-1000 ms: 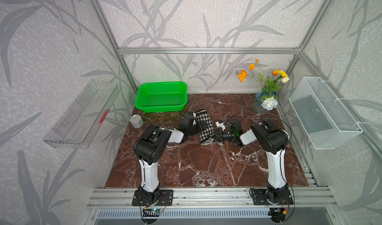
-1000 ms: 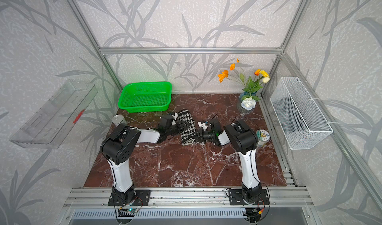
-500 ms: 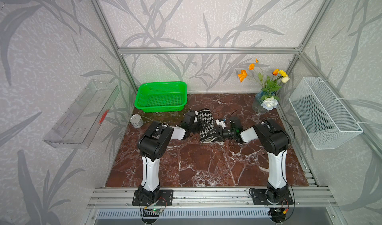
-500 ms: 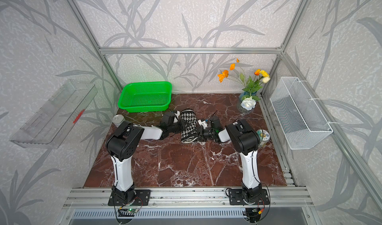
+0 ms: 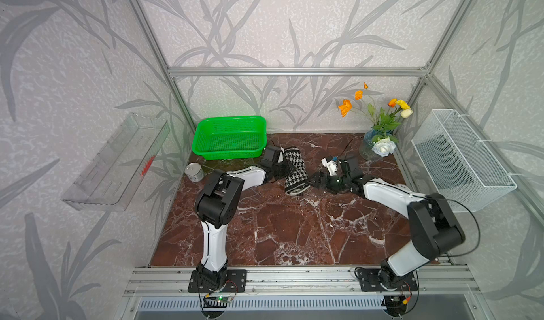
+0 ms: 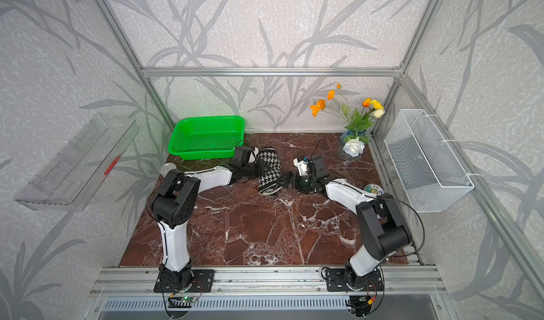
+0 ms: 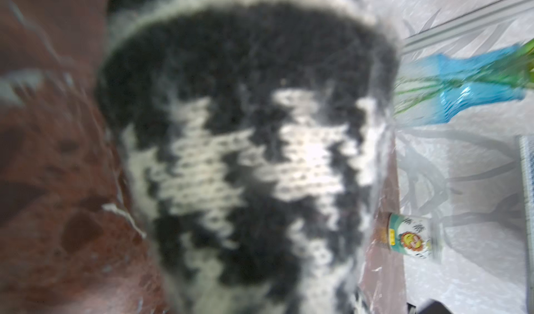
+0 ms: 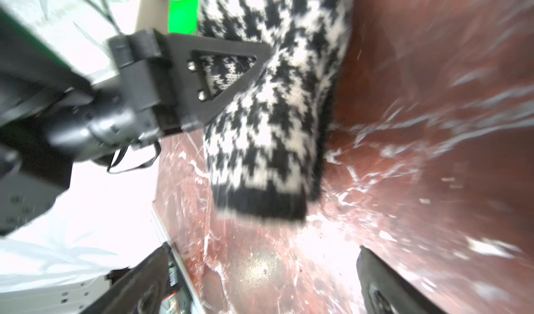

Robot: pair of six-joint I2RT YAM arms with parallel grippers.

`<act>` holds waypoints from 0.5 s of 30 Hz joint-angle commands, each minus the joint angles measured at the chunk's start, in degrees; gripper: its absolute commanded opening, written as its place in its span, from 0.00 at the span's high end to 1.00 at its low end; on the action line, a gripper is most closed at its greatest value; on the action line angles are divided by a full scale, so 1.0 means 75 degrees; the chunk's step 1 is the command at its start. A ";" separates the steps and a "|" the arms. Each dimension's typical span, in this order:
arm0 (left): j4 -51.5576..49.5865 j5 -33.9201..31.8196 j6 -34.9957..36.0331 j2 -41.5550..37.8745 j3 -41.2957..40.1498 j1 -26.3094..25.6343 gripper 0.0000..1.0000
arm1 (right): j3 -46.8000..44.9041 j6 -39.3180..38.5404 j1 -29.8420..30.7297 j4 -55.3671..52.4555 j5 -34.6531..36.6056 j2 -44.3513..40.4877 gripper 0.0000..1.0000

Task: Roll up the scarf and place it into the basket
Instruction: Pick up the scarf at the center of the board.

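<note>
The left gripper will next lift the roll over the rim of the empty green basket (image 5: 229,139), lower it inside and release it, because the basket stands outward and to one side.
The scarf (image 5: 295,170) (image 6: 269,170) is held rolled into a houndstooth bundle just above the marble table, a little right of the green basket (image 5: 232,118) (image 6: 206,118). My left gripper (image 5: 284,168) (image 6: 257,168) is shut on the roll's left side. One of its black fingers (image 8: 202,75) presses the knit (image 8: 274,110) in the right wrist view. In the left wrist view the scarf (image 7: 245,153) fills the picture and hides the jaws. My right gripper (image 5: 313,181) (image 8: 263,280) stands open just right of the roll's near end, with bare table between its fingers.
A metal tin (image 5: 194,172) sits left of the left arm. A vase of flowers (image 5: 376,148) stands at the back right, and a small can (image 6: 374,189) lies by the right arm. A white wire basket (image 5: 459,159) hangs on the right wall, a clear tray (image 5: 117,162) on the left.
My right gripper has let go of the scarf, opened wide and drawn back to the right. My left gripper has closed on the roll, which shifted slightly toward the back.
</note>
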 commanded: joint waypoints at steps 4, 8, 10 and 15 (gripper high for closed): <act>0.0435 0.0701 -0.0061 0.0011 0.2081 0.1131 1.00 | -0.0639 -0.1348 -0.0006 -0.1637 0.1784 -0.1889 0.01; 0.0570 0.0848 -0.0369 0.0557 0.3327 0.2004 1.00 | -0.0964 -0.1644 -0.0006 -0.1762 0.2108 -0.2768 0.01; 0.0994 0.0989 -0.0789 0.0906 0.3788 0.2463 1.00 | -0.0985 -0.1721 -0.0006 -0.1837 0.2157 -0.3004 0.01; 0.2230 0.0700 -0.1716 0.1614 0.4088 0.3407 1.00 | -0.0826 -0.1828 -0.0006 -0.1864 0.2267 -0.3120 0.01</act>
